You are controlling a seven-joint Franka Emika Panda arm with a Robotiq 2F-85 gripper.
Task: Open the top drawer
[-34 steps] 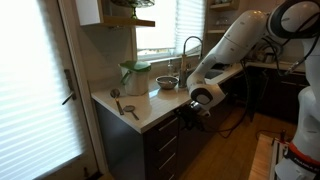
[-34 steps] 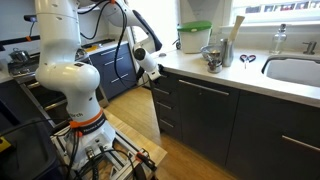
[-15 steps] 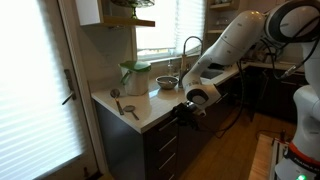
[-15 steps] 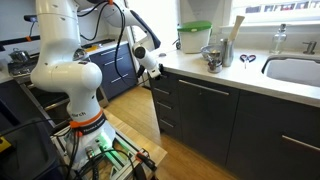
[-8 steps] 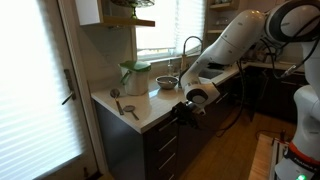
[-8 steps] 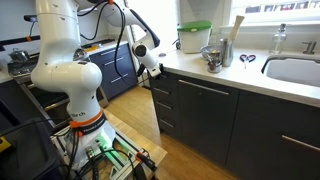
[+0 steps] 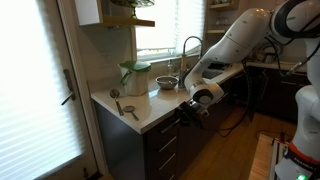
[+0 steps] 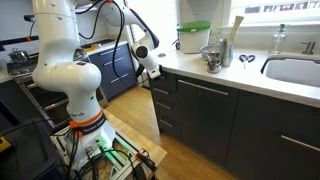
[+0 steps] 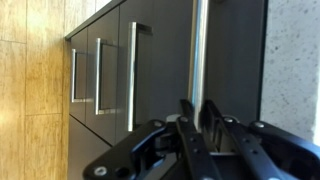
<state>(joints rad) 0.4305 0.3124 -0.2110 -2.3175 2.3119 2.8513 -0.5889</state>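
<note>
My gripper should next pull back toward the robot base, away from the cabinet, and then let go of the drawer's handle.
The top drawer (image 9: 235, 50) is the shallow dark-fronted one right under the stone countertop (image 9: 292, 60). Its slim metal bar handle (image 9: 199, 45) runs between my fingers in the wrist view. My gripper (image 9: 199, 108) is shut on that handle, one finger on each side of the bar. In both exterior views the gripper (image 7: 186, 112) (image 8: 153, 72) sits at the corner end of the cabinet run, level with the top drawer (image 8: 166, 82). I cannot tell whether the drawer front stands out from the cabinet.
Taller dark drawers (image 9: 110, 70) with their own bar handles lie below the top one. On the counter stand a green-lidded container (image 7: 135, 75), a bowl (image 7: 166, 82) and a utensil (image 7: 130, 108). A sink (image 8: 295, 68) lies further along. The robot base (image 8: 86, 144) stands on a wooden platform.
The fingers have closed onto the bar handle. The arm has barely shifted at the cabinet corner.
</note>
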